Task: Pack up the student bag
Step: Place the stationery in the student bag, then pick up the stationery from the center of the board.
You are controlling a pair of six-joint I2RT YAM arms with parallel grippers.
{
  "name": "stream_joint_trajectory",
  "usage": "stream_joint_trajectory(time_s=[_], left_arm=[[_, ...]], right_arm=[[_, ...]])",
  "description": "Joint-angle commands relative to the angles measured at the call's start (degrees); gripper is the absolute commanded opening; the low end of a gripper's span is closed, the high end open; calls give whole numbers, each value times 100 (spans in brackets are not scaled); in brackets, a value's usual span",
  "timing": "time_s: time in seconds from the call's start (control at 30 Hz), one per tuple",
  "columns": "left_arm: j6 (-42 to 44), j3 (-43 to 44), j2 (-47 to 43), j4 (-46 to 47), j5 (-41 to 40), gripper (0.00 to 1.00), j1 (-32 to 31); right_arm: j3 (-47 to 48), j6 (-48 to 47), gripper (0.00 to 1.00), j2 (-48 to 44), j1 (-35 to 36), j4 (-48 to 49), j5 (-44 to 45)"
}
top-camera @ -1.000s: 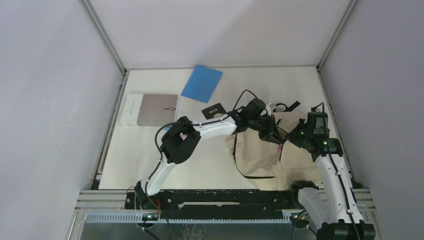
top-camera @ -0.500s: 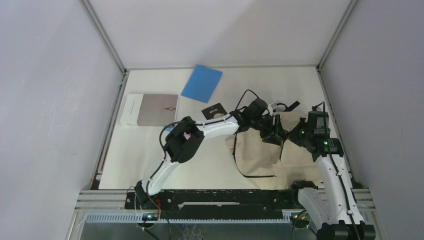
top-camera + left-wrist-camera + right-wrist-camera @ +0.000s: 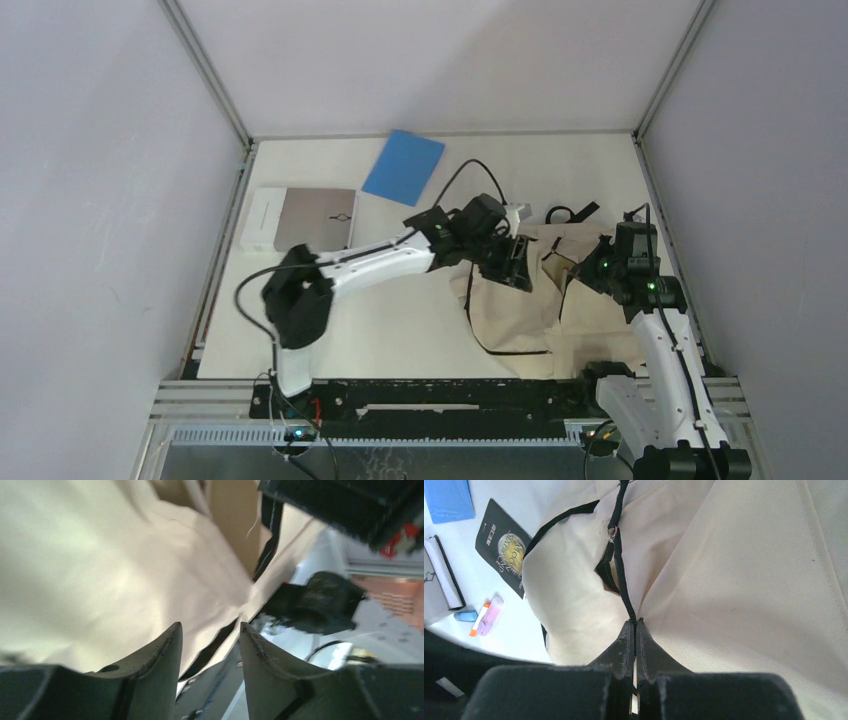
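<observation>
The small pink item lies unpacked, so my left gripper moves off the bag to the left in the top view and down onto it next.
The student bag [image 3: 510, 312] is a cream fabric backpack with black zipper lines, lying at the right of the table. My left gripper [image 3: 519, 267] hovers over its upper left part. In the left wrist view this gripper [image 3: 210, 630] stands open with nothing between its fingers, and cream bag fabric [image 3: 100, 555] lies just beyond them. My right gripper [image 3: 578, 270] holds the bag's right side. In the right wrist view it [image 3: 634, 623] is shut on the black zipper edge [image 3: 621, 575] of the bag [image 3: 749, 570], where the opening gapes slightly.
A blue notebook [image 3: 403, 167] lies at the back. A grey and white book [image 3: 300, 219] sits at the left. A black booklet [image 3: 504, 545] lies beside the bag, with small pink and orange items [image 3: 486, 617] near it. Black straps [image 3: 572, 212] trail behind the bag.
My left gripper has opened and drawn back to the left from the bag's opening, its elbow swinging left. The right gripper has kept its hold and place.
</observation>
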Motion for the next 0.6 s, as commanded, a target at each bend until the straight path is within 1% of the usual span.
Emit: stream_joint_trajectory(time_s=[0.0, 0.07, 0.13, 0.27, 0.37, 0.43, 0.57], left_arm=[[1918, -546, -1098, -1412, -1792, 50, 77], [2346, -897, -1372, -1734, -2724, 51, 258], [2478, -1326, -1677, -1800, -3066, 52, 577], [2137, -2032, -2131, -1740, -2785, 57, 1543], [2012, -2520, -2282, -1556, -3039, 58, 2109], [2044, -2644, -2289, -1509, -3292, 59, 2280], [2521, -2610, -2057, -1366, -3431, 58, 2314]], right_arm=[[257, 63, 0, 2, 53, 416, -77], [257, 36, 0, 34, 61, 460, -102], [257, 16, 0, 74, 58, 492, -128], [257, 4, 0, 77, 67, 477, -118], [257, -60, 0, 50, 51, 463, -71], [257, -107, 0, 39, 53, 457, -85], [257, -98, 0, 64, 56, 428, -87]])
